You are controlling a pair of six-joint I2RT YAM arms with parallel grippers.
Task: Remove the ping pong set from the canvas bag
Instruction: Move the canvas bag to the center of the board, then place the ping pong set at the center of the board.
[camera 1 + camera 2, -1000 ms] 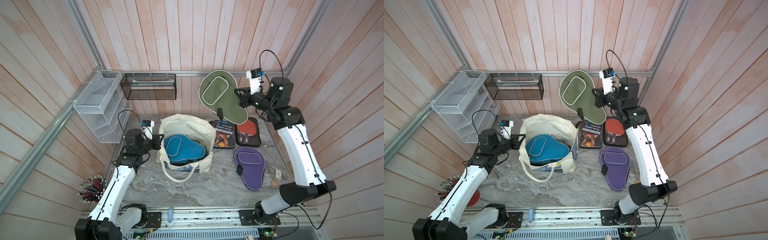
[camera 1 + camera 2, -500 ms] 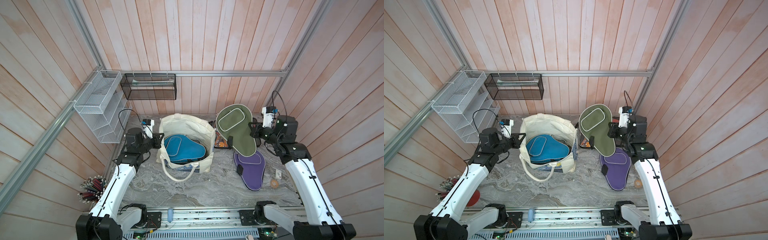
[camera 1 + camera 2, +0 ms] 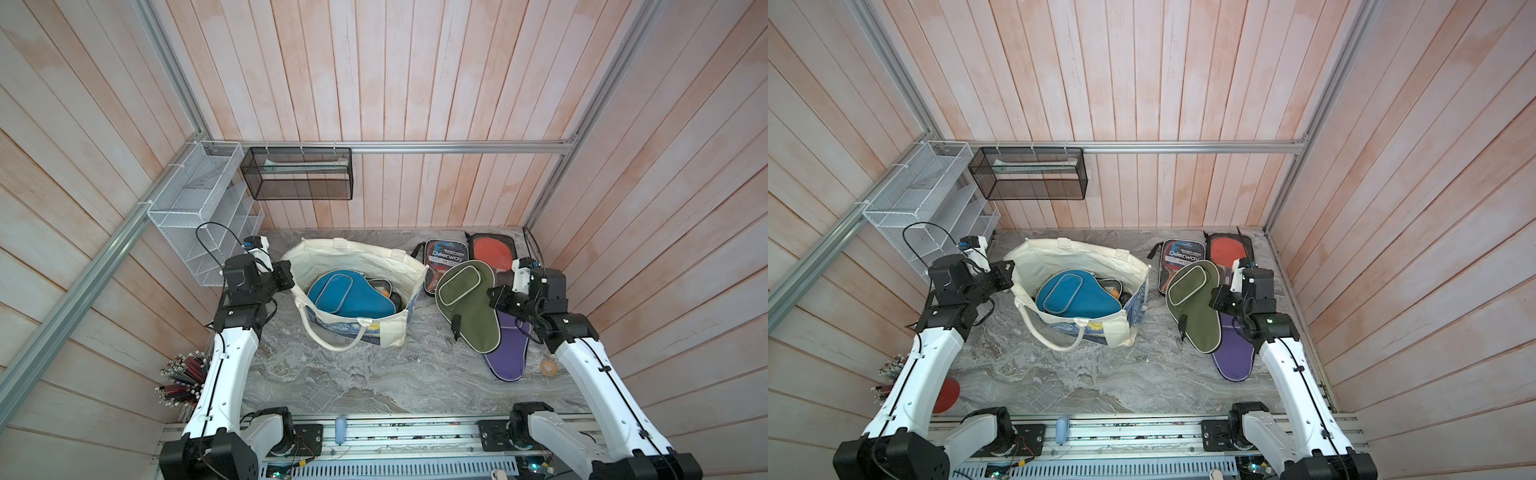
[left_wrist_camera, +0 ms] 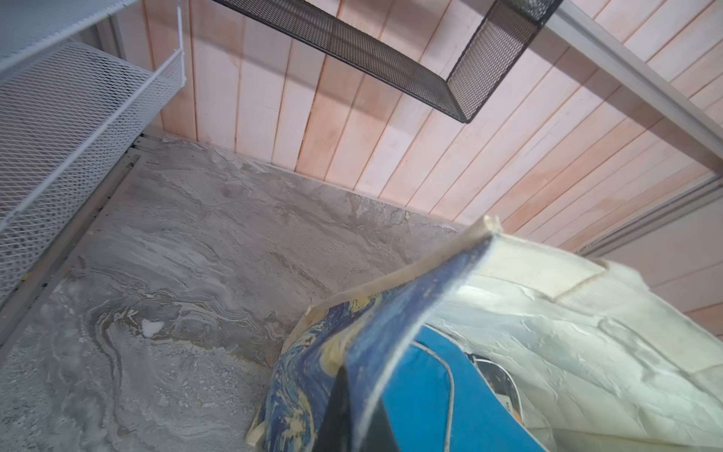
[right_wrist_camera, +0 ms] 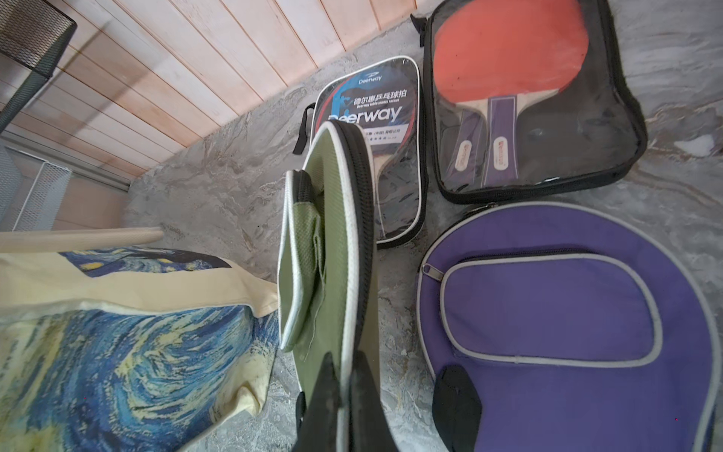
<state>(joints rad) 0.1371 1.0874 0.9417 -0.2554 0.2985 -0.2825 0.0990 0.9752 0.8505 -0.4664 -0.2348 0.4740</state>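
The green case still overlaps the purple case, so my right gripper needs to go down, back and toward the bag [image 3: 358,249] next and release it on the bare tabletop there.
The cream canvas bag [image 3: 358,249] [image 3: 1077,252] stands open at the table's back left, with a blue paddle case [image 3: 349,296] [image 3: 1075,297] and darker items inside. My left gripper [image 3: 289,277] [image 3: 1008,275] [image 4: 358,391] is shut on the bag's rim [image 4: 395,309]. My right gripper [image 3: 496,297] [image 3: 1219,300] [image 5: 342,354] is shut on the edge of a green paddle case [image 3: 467,309] [image 3: 1196,309] [image 5: 332,242]. That case hangs tilted just over the table, to the right of the bag. It partly overlaps a purple case [image 3: 510,353] [image 5: 567,313].
Behind the green case lie a Deerway paddle case [image 3: 446,257] [image 5: 377,113] and a clear case with a red paddle [image 3: 492,254] [image 5: 520,78]. A white mesh rack [image 3: 195,216] and a black mesh basket [image 3: 297,176] hang on the walls. Pencils [image 3: 183,378] stand at the left.
My right arm has come down and forward with the green case, from high near the back wall to just above the purple case. The left arm has moved left and drawn the bag's rim with it.
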